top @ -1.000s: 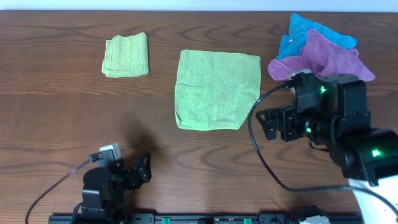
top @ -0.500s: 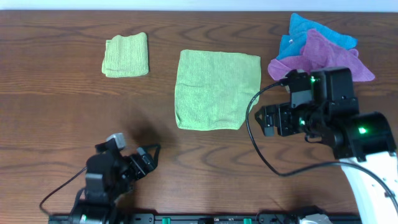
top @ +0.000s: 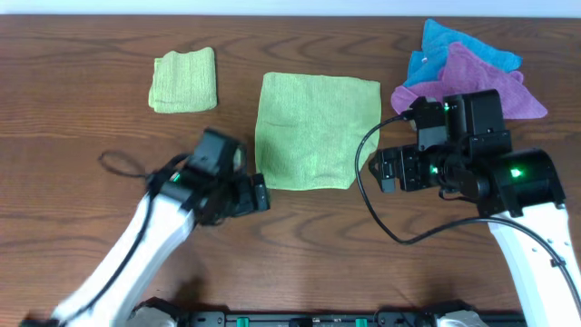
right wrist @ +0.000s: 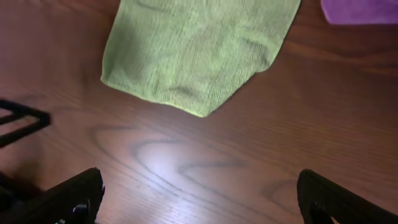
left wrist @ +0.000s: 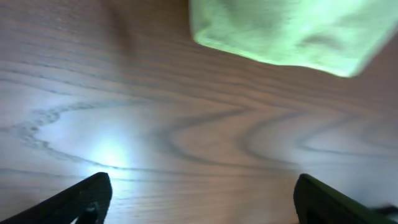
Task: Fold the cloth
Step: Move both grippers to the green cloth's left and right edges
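Observation:
I should next move my left gripper outward and down onto the cloth's hem (top: 270, 186) (left wrist: 207, 42), next to that corner.
The cloth (top: 316, 131), light yellow-green and roughly square, lies flat on the wooden table (top: 300, 236) at centre. My left gripper (top: 260, 196) is open and empty just below the cloth's near left corner; the left wrist view shows the cloth's edge (left wrist: 286, 31) ahead of the open jaws (left wrist: 202, 199). My right gripper (top: 385, 173) is open and empty just right of the cloth's near right corner; the right wrist view shows the cloth (right wrist: 199, 50) ahead of its open jaws (right wrist: 202, 199).
A small folded green cloth (top: 184, 80) lies at the back left. A purple cloth (top: 472, 84) lies over a blue cloth (top: 458, 45) at the back right, close behind my right arm. A corner of the purple cloth shows in the right wrist view (right wrist: 360, 9).
My left arm has swung up from the front edge to the cloth's near left corner. My right gripper has shifted slightly left and back towards the cloth's right edge.

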Motion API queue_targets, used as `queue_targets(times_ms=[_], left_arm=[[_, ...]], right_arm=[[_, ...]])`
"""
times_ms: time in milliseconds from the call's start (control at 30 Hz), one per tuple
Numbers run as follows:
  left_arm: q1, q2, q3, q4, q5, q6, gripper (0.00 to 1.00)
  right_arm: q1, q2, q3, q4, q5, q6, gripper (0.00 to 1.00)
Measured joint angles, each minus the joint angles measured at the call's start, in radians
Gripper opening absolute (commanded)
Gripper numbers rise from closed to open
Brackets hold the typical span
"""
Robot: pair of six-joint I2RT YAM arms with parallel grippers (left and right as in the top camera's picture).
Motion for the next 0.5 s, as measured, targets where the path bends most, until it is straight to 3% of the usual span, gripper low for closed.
queue_targets(times_ms=[200,500], left_arm=[[-0.002,0.254,0.043,0.087,-0.074,0.018,0.97],[-0.002,0.311,0.051,0.253,-0.165,0.012,0.89]], right_arm=[[-0.004,0.0,-0.096,0.14,0.017,-0.003,0.99],[-0.04,0.002,-0.248,0.328,-0.09,-0.006,0.99]])
